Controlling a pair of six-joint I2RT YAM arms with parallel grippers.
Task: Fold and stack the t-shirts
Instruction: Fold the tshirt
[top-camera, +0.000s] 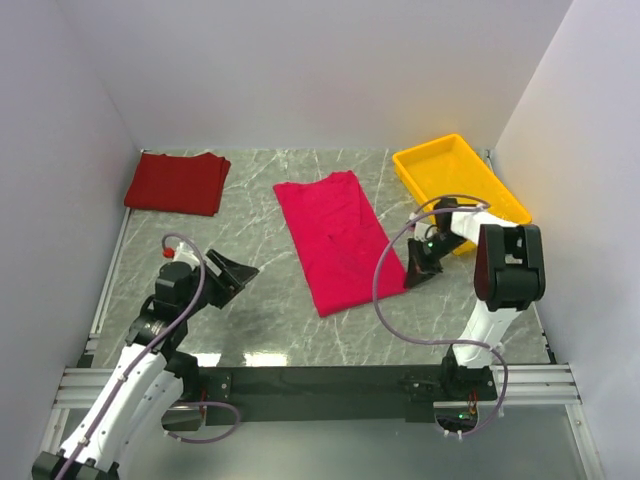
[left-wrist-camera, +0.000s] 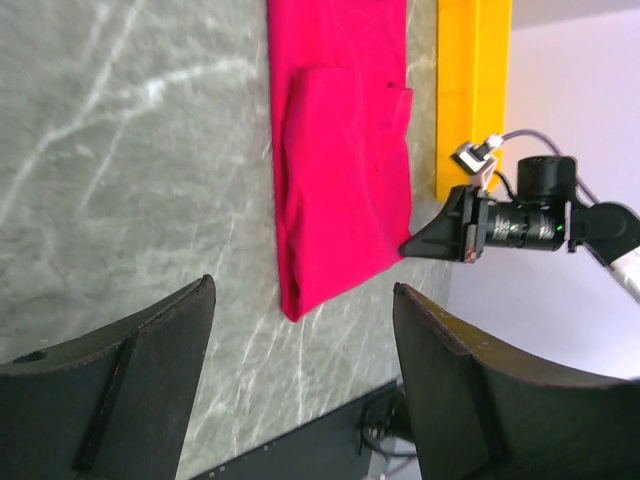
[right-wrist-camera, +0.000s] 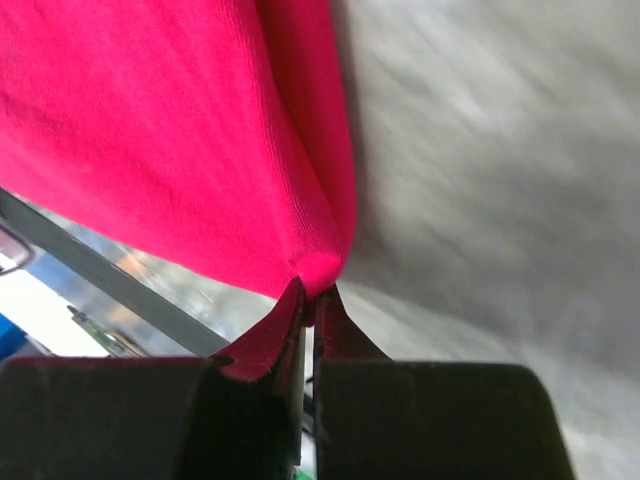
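My right gripper is pinching one near corner of the crimson shirt. My left gripper will next move down and to the right in the top view onto the shirt's other near corner, which is still free.
The bright crimson t-shirt lies folded into a long strip in the middle of the table. It also covers a strip right of centre in the left wrist view. My right gripper is at the shirt's right edge near the front, and its jaws are shut on a pinch of the crimson cloth. The darker maroon t-shirt rests folded at the back left. My left gripper hovers open to the left of the crimson shirt, with only bare table between its fingers.
A yellow plastic tray stands at the back right, just behind the right arm. White walls close in the table on three sides. The black rail with the arm bases runs along the near edge.
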